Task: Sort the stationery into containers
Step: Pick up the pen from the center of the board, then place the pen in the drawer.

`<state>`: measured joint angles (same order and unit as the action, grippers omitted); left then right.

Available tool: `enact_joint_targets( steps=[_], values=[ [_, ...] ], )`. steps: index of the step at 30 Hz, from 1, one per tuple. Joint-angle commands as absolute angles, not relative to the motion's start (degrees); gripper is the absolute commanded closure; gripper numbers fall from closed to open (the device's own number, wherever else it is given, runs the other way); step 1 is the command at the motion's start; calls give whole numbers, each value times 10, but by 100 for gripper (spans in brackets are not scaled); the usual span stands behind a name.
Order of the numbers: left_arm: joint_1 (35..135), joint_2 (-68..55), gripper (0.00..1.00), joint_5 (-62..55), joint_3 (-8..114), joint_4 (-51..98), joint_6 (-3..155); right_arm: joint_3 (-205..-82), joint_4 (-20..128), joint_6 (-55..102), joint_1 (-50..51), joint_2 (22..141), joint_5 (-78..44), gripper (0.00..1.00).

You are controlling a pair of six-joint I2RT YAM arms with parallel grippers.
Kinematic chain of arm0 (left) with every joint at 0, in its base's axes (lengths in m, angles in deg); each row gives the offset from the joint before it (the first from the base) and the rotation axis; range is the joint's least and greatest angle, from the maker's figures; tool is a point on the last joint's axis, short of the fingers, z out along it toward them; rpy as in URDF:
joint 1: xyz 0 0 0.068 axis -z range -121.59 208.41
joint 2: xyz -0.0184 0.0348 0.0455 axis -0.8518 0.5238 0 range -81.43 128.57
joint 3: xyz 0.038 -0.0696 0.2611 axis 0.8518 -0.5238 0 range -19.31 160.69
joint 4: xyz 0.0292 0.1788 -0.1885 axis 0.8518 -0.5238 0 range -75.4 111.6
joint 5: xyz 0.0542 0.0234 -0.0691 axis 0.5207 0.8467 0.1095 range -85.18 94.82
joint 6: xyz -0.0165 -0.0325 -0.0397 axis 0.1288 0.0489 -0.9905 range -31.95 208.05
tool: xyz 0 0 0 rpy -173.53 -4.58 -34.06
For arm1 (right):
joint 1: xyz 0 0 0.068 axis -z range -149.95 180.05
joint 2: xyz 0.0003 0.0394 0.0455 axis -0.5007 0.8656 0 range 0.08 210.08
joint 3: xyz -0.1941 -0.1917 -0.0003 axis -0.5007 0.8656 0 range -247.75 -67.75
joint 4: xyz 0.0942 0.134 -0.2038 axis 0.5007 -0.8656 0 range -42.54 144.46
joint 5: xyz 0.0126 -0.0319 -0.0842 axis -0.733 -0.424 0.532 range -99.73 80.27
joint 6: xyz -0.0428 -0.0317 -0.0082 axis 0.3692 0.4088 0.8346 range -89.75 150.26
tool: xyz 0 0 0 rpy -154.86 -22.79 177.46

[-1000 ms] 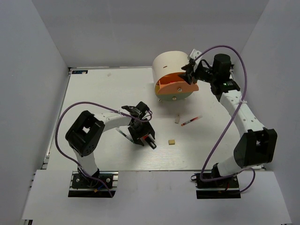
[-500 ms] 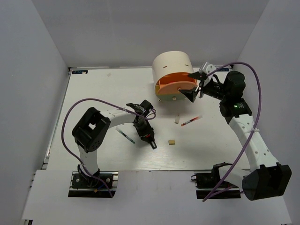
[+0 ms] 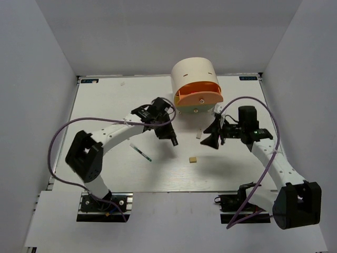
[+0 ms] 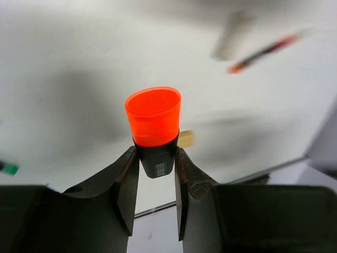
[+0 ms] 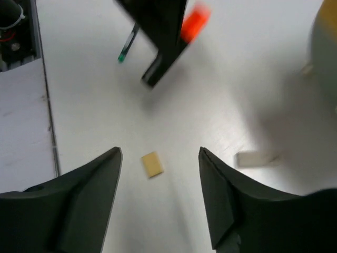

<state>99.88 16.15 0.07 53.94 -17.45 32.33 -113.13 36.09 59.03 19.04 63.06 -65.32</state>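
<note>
I will lift the black highlighter in my left gripper next and carry it outward over the organiser's open orange drawer to release it.
My left gripper [image 3: 168,134] is shut on a black highlighter [image 4: 154,120] with an orange end and holds it above the table. The cream organiser [image 3: 194,74] stands at the back, its orange drawer [image 3: 198,97] pulled open. Open and holding nothing, my right gripper [image 3: 209,135] hovers low over the table; a tan eraser [image 5: 152,164] lies between its fingers in the right wrist view. A whitish eraser [image 5: 254,158] lies just right of it. A thin white pen with a green tip [image 3: 141,152] rests left of centre. A red-tipped pen [image 4: 263,51] shows in the left wrist view.
White walls enclose the table on three sides. Both purple cables loop above the arms. The tan eraser [image 3: 193,159] lies near the front middle, between the two arms. The organiser's yellow and green drawers sit under the orange one.
My left gripper closed on the highlighter, lifted it and carried it back toward the organiser. My right gripper left the orange drawer and swung down and forward over the erasers.
</note>
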Motion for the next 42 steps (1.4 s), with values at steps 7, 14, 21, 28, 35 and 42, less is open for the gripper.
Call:
enact_joint_targets(
  steps=[7, 14, 21, 28, 35, 42],
  values=[
    [1002, 19, 87, 45, 568, 61, 469, -978, 459, 531, 189, 637, -544, 24],
    [996, 41, 86, 94, 593, 234, 491, -968, 464, 541, 190, 674, -514, 77],
    [1002, 132, 86, 122, 668, 314, 503, -967, 480, 529, 190, 690, -504, 100],
    [1002, 192, 86, 140, 725, 313, 534, -958, 483, 531, 189, 686, -501, 96],
    [1008, 233, 81, 129, 757, 279, 551, -960, 487, 528, 191, 690, -501, 78],
    [1013, 239, 55, 111, 752, 267, 551, -992, 490, 514, 191, 696, -502, 55]
  ],
)
